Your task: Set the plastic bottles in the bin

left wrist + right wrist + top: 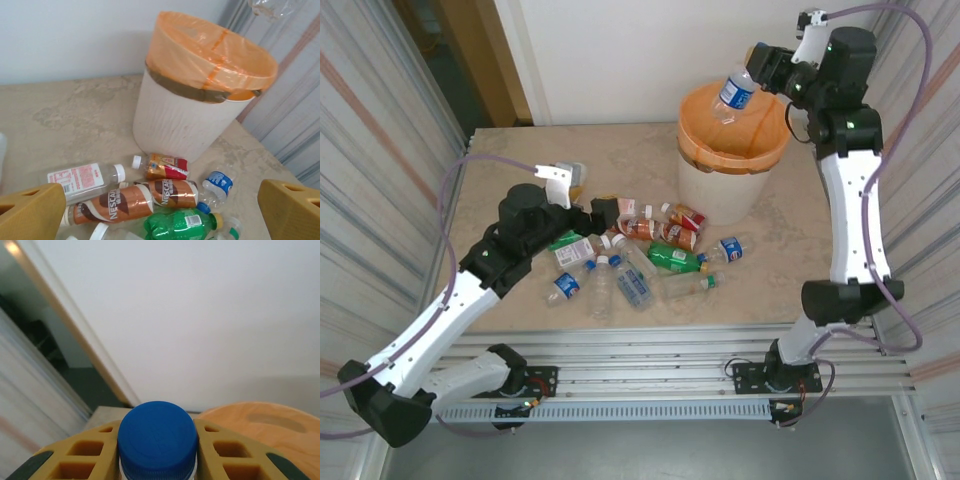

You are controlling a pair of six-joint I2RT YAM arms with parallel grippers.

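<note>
My right gripper moves down into the bin's orange-lined opening (pixel 708 143) (pixel 272 437) below it next, tips its fingers downward and lets go of the bottle's neck.
My right gripper (pixel 757 72) is shut on the neck of a clear bottle with a blue label (pixel 733 93), which hangs tilted over the bin's orange-lined mouth (pixel 708 143). In the right wrist view the bottle's blue cap (pixel 157 440) sits between the tan fingers (pixel 85 452), with the bin's rim (pixel 265 425) beyond. My left gripper (pixel 607 212) hovers open over the pile of bottles (pixel 660 255). Between its fingers (pixel 32 212) lie two brown Nescafe bottles (pixel 112 204), a green bottle (pixel 180 225) and a blue-labelled one (pixel 218 182). The white bin (pixel 185 120) stands just behind them.
Several more bottles lie scattered toward the table's front edge (pixel 620 285). Corrugated walls (pixel 380 150) close in both sides. Bare tabletop (pixel 510 170) lies at the back left. The bin stands at the back right, close to the right arm (pixel 855 200).
</note>
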